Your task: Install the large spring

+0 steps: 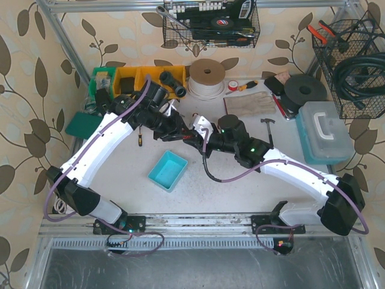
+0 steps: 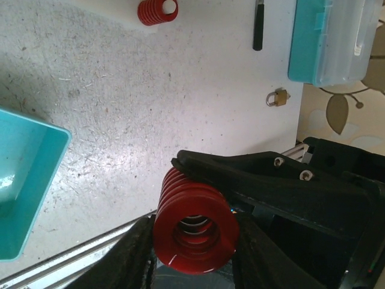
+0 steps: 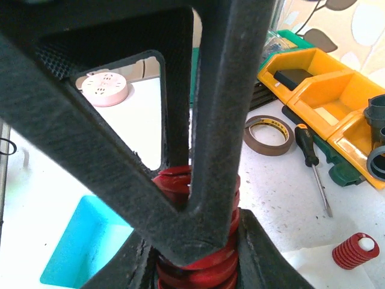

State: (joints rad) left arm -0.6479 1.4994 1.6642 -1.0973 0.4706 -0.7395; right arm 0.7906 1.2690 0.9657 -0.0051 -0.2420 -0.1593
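My left gripper moves over the white base next and lowers the large red spring to release it there, since a peg on that base already carries one.
The large red spring point(image 2: 194, 224) is held above the table between both grippers, where the two arms meet at mid-table. My left gripper point(image 2: 192, 244) is shut on it, its fingers on either side of the coils. My right gripper point(image 3: 198, 268) is also shut on the spring point(image 3: 201, 265) from the other side; the left gripper's black finger frame crosses in front of it. In the top view the left gripper point(image 1: 179, 129) and right gripper point(image 1: 196, 136) touch and hide the spring. A small red spring point(image 3: 355, 250) sits on a white peg on a white base.
A teal bin point(image 1: 168, 170) lies just in front of the grippers. Yellow bins point(image 1: 141, 78), a tape roll point(image 3: 269, 133) and a screwdriver point(image 3: 313, 161) lie behind left. A hammer point(image 1: 267, 129), a padlock point(image 2: 277, 96) and a teal case point(image 1: 325, 132) are on the right.
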